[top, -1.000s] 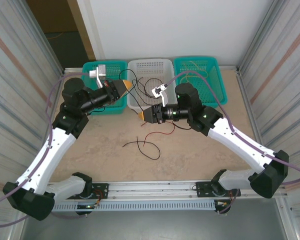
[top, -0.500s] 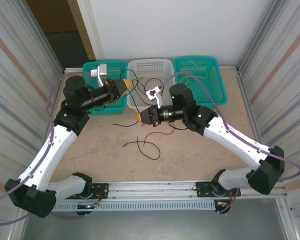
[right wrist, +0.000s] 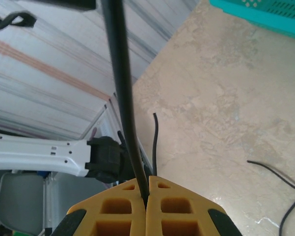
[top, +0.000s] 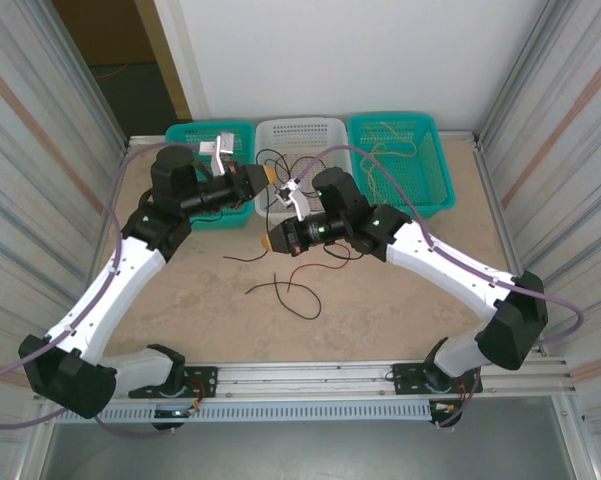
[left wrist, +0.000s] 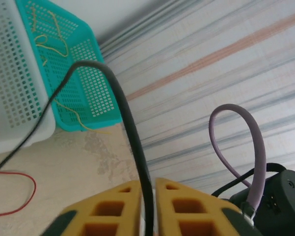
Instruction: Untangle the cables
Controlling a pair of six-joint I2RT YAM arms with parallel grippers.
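My right gripper carries this piece of black cable outward over the inside of the white basket [top: 302, 131] next and releases it there. That basket lies outward and already holds black cable.
My left gripper [top: 263, 177] hangs at the white basket's [top: 302, 131] left edge, shut on a black cable [left wrist: 129, 123] that rises from between its yellow fingers [left wrist: 113, 206]. My right gripper [top: 270, 241] is over the table just in front of that basket, shut on a black cable [right wrist: 122, 83] that runs up and away from its tip [right wrist: 147, 189]. More black cable [top: 292, 168] loops inside the white basket. A black strand [top: 280, 290] and a red strand [top: 315, 268] lie on the table. Yellow cable [top: 385, 140] rests in the right teal basket [top: 430, 170].
A second teal basket [top: 185, 135] stands at the back left, behind my left arm. Striped fabric sheets [top: 50, 150] close in both sides. The arms' thick lavender hoses [top: 410, 215] arch over the table. A metal rail [top: 310, 375] runs along the near edge.
My right gripper has slid left and a little nearer with its black cable. The left gripper has moved right to the white basket's edge.
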